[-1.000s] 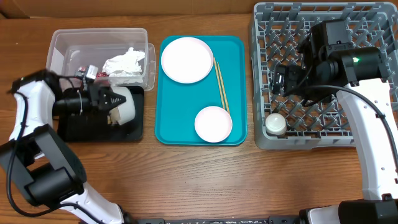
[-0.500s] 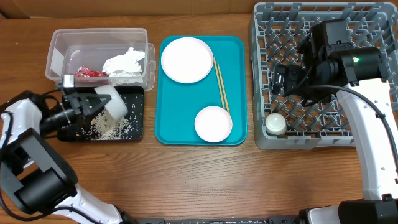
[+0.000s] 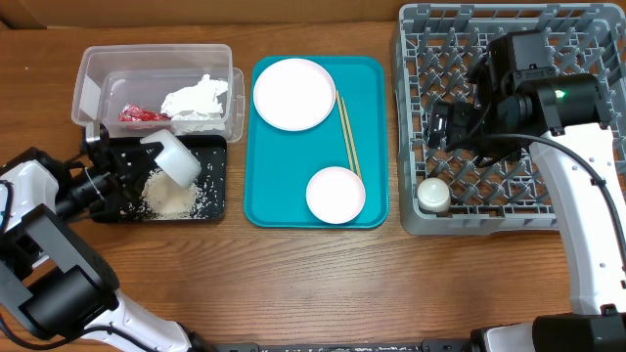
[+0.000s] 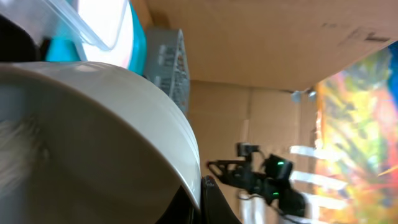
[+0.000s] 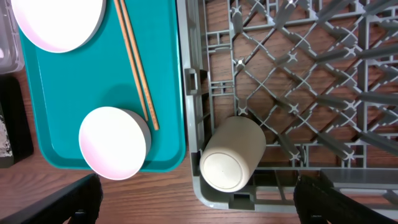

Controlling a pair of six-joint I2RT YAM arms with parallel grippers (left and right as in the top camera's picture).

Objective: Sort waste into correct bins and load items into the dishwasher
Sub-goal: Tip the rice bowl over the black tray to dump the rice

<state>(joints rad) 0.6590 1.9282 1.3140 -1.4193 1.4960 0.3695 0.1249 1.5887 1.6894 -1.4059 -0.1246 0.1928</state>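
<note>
My left gripper should turn, swing down and let go of the bowl on the teal tray's bare near corner [image 3: 276, 184], because that is to the gripper's right in the overhead view.
My left gripper [image 3: 137, 161] is shut on the rim of a white bowl [image 3: 174, 156], tipped over the black tray [image 3: 213, 200]; the bowl fills the left wrist view [image 4: 93, 130]. Rice grains [image 3: 171, 200] lie piled on the tray. The clear tub [image 3: 93, 73] holds the red-and-silver wrapper [image 3: 142, 115] and the white napkin [image 3: 196, 98]. The plate [image 3: 293, 93], chopsticks [image 3: 346, 132] and second bowl [image 3: 335, 194] sit on the teal tray. My right gripper [image 5: 199, 199] is open above the grey rack, where the small cup [image 5: 233, 152] stands upside down in the front left corner.
The teal tray [image 3: 264, 196] lies between the black tray and the rack. Cardboard walls stand behind the table. The brown wooden table edge runs along the front.
The left gripper has tilted the bowl further and shifted slightly left; the rice now lies in a heap on the black tray. The right arm has not moved.
</note>
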